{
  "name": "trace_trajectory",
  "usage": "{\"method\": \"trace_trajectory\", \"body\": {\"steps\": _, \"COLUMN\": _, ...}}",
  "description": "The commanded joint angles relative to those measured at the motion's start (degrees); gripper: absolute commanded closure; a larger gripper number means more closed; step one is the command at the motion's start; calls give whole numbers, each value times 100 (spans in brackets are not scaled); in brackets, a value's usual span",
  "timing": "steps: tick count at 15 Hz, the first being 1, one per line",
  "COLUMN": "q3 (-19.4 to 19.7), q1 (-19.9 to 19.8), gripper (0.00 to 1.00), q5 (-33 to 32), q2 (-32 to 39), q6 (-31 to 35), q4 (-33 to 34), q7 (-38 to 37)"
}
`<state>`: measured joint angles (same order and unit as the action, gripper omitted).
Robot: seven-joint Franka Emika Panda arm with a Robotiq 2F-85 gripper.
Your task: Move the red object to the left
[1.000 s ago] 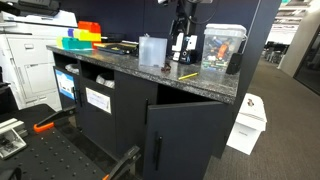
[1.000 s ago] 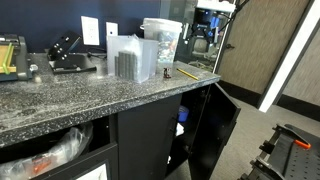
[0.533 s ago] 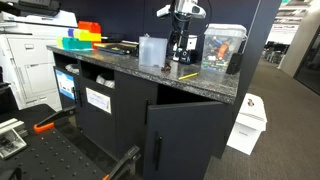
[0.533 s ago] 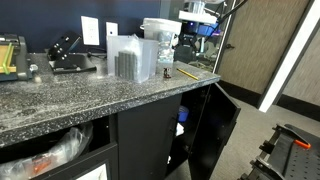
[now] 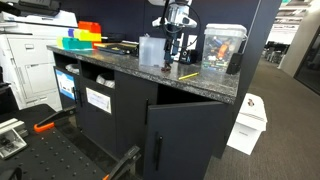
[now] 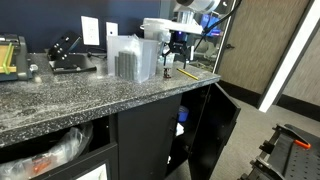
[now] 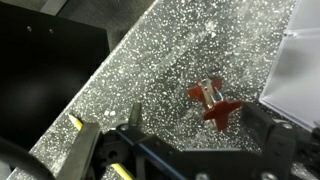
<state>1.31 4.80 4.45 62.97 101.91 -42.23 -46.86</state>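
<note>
My gripper should next move down onto the red object (image 6: 167, 73) (image 7: 212, 101) below and close, because my spread fingers are empty and already line up on either side of it.
The red object (image 7: 213, 103) is a tiny dark-red piece lying on the speckled granite counter (image 7: 160, 60). In the wrist view it sits between and just ahead of my gripper's (image 7: 200, 128) two dark fingers, which are spread open and hold nothing. In both exterior views my gripper (image 5: 172, 52) (image 6: 177, 52) hangs above the counter beside the translucent plastic container (image 5: 151, 50) (image 6: 133, 58). The red object (image 6: 166, 73) shows as a small dark speck below the gripper, near the container's corner.
A yellow pencil-like stick (image 5: 187, 76) (image 6: 188, 72) (image 7: 75, 124) lies near the counter's front edge. A clear box (image 5: 222, 47) stands behind it. Orange, yellow and green toy blocks (image 5: 84, 35) sit at the far end. A cabinet door (image 5: 185, 140) hangs open below.
My gripper has moved sideways along the counter toward the translucent container and has come lower over the red object. The red object has not moved.
</note>
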Motion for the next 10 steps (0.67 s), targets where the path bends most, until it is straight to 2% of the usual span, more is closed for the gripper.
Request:
{"method": "trace_trajectory", "body": {"steps": 1, "q3": 70, "q1": 32, "gripper": 0, "q5": 10, "q2": 483, "q6": -308, "q4": 749, "q7": -275}}
{"method": "trace_trajectory", "body": {"steps": 4, "q3": 52, "q1": 35, "gripper": 0, "q5": -37, "q2": 612, "q6": -336, "q4": 911, "q7": -379}}
{"method": "trace_trajectory", "body": {"steps": 5, "q3": 54, "q1": 52, "gripper": 25, "q5": -49, "q2": 650, "q6": -344, "q4": 946, "q7": -405}}
{"method": "trace_trajectory", "body": {"steps": 6, "q3": 56, "q1": 60, "gripper": 26, "q5": -58, "q2": 675, "q6": -347, "q4": 972, "q7": -421}}
{"method": "trace_trajectory", "body": {"steps": 7, "q3": 62, "q1": 74, "gripper": 32, "q5": -69, "q2": 704, "q6": -327, "q4": 997, "q7": -450}}
{"method": "trace_trajectory", "body": {"steps": 10, "q3": 72, "q1": 87, "gripper": 58, "q5": -116, "q2": 783, "q6": -323, "q4": 1044, "q7": -490}}
